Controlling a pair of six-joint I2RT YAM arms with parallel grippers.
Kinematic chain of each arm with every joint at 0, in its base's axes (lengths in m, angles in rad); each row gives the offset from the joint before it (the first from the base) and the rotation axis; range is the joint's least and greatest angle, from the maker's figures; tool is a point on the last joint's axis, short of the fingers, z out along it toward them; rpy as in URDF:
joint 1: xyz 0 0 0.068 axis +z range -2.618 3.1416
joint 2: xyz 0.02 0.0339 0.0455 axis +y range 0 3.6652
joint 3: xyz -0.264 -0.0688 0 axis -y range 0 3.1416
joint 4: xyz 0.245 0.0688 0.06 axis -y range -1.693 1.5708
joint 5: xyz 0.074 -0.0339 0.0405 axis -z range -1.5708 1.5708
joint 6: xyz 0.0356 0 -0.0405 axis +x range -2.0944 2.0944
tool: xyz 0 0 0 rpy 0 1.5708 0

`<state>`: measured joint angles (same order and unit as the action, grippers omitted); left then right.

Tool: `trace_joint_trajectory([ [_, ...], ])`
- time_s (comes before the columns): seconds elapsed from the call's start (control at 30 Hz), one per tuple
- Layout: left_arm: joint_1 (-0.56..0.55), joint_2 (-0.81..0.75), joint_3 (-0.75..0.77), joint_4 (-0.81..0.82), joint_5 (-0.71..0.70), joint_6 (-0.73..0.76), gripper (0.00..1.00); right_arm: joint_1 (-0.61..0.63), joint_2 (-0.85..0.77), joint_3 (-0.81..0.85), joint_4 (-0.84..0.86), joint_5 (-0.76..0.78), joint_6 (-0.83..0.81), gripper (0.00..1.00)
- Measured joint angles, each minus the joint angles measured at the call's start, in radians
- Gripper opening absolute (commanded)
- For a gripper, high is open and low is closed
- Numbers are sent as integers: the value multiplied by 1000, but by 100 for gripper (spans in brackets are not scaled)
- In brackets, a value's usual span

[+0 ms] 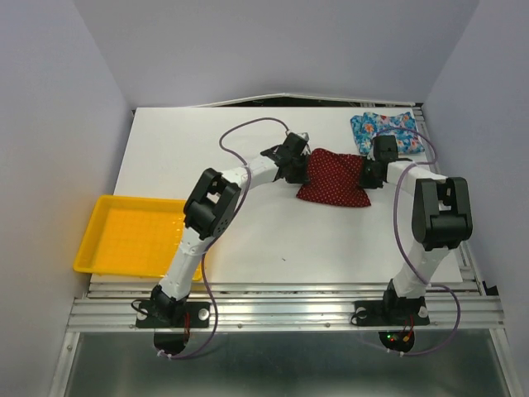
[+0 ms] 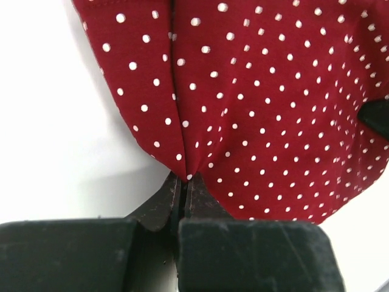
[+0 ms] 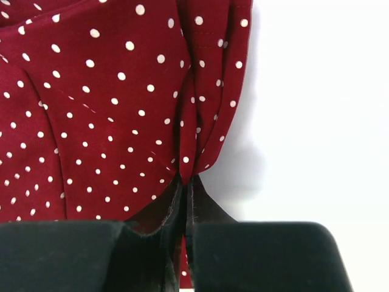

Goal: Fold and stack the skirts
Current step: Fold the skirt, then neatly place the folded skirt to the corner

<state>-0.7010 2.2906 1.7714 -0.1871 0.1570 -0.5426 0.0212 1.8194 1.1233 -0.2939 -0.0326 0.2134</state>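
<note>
My right gripper is holding the opposite edge of the skirt. My left gripper will next slide outward with the skirt's edge, toward the bare tabletop beyond it, and let go.
The dark red skirt with tiny white dots [image 1: 335, 177] lies on the white table at back centre. My left gripper [image 1: 302, 166] is shut on its left edge; in the left wrist view the skirt [image 2: 261, 103] bunches into the gripper's tips [image 2: 184, 179]. My right gripper [image 1: 368, 174] is shut on its right edge; in the right wrist view the skirt [image 3: 109, 109] gathers into the gripper's tips [image 3: 186, 177]. The blue floral skirt [image 1: 388, 130] lies at the back right, behind the right gripper.
A yellow plastic tray [image 1: 132, 236] sits at the table's [image 1: 273, 240] left front edge. Grey walls stand on both sides and behind. The arms' cables loop above the table.
</note>
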Motion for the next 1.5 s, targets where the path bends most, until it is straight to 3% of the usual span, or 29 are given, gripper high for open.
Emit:
trace_joint_trajectory([
  [0.2,1,176,273,-9,-34,64,0,0,105,129,68,94,-72,1],
  [0.4,10,183,262,22,-25,58,0,0,192,231,93,84,-113,1],
  [0.5,22,130,152,86,-15,53,1,0,216,267,91,68,-112,1],
  [0.57,31,80,70,105,-10,56,12,0,223,276,91,40,-108,1],
  [0.6,35,70,52,108,-8,59,26,0,224,277,91,30,-108,1],
  [0.7,52,56,37,98,-4,85,44,2,226,283,76,-18,-104,1],
  [0.73,58,48,28,101,-4,104,59,3,231,294,63,-40,-104,1],
  [0.8,61,8,-23,112,-34,145,69,3,241,311,44,-78,-101,1],
  [0.93,61,-179,-269,161,-140,309,73,5,257,339,-1,-164,-97,2],
  [1.03,52,-314,-388,196,-187,502,72,7,267,356,-39,-212,-80,18],
  [1.13,1,-417,-448,249,-164,793,72,8,288,385,-79,-275,-41,54],
  [1.33,-183,-447,-471,333,-110,1182,65,12,295,424,-120,-334,62,78],
  [1.5,-293,-289,-382,372,-103,1360,65,-28,296,460,-175,-346,133,85],
])
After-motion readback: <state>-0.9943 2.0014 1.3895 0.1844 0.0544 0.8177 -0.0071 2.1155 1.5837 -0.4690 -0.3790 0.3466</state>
